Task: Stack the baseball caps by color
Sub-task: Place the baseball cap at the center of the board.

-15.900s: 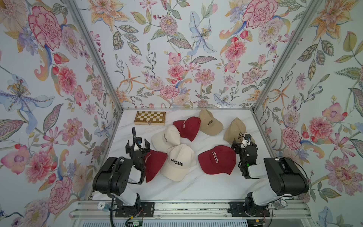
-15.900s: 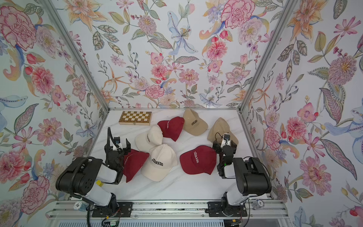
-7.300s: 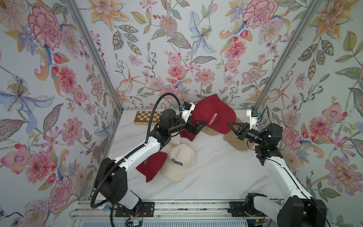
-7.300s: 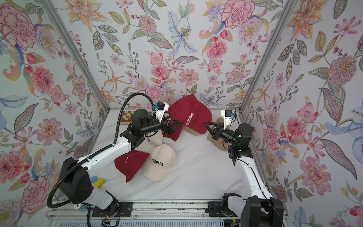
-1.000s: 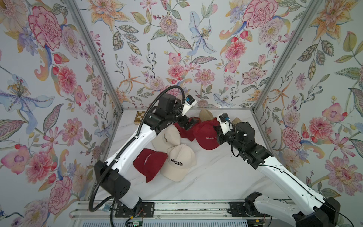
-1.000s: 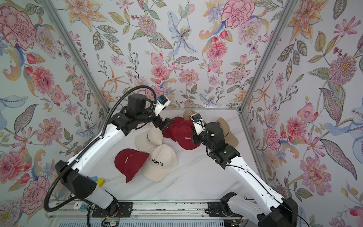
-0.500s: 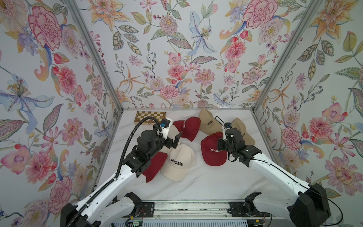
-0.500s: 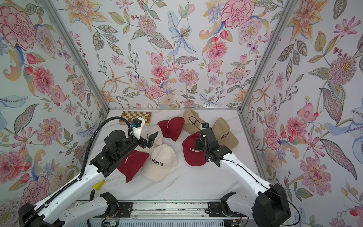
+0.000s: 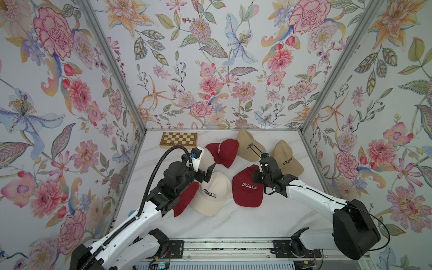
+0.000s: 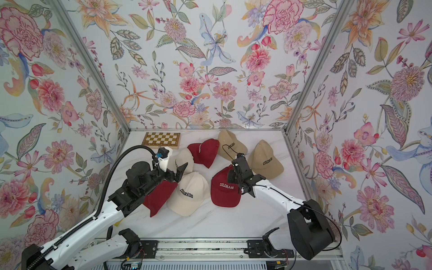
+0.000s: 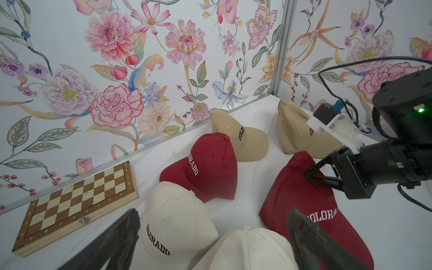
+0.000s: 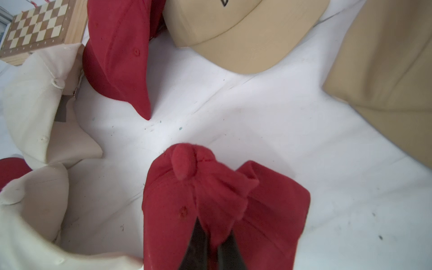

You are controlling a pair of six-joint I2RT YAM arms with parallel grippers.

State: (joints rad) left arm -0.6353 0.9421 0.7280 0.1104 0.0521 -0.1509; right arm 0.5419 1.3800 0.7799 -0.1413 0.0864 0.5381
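Note:
My right gripper still pinches the dark red cap, so my gripper will next slide the cap a little toward the nearer cream cap, right up against it, and let go of its top.
Seven baseball caps lie on the white table. My right gripper (image 9: 257,174) (image 12: 211,247) is shut on the bunched crown of a dark red cap (image 9: 247,189) (image 10: 224,189) (image 12: 177,222), whose brim rests on the table right of centre. My left gripper (image 9: 207,174) (image 11: 212,243) hangs open and empty over two cream caps (image 9: 212,194) (image 11: 175,222). Another dark red cap (image 9: 183,201) lies partly under the left arm. A third dark red cap (image 9: 223,152) sits at the back. Two tan caps (image 9: 249,145) (image 9: 286,159) lie at the back right.
A checkered wooden chessboard (image 9: 178,139) lies at the back left against the wall. Floral walls enclose the table on three sides. Bare tabletop (image 9: 233,222) runs along the front between the two arm bases.
My right gripper has carried the dark red cap from the back centre forward and down to the table. My left arm has drawn back and up from the rear to above the cream caps, still open.

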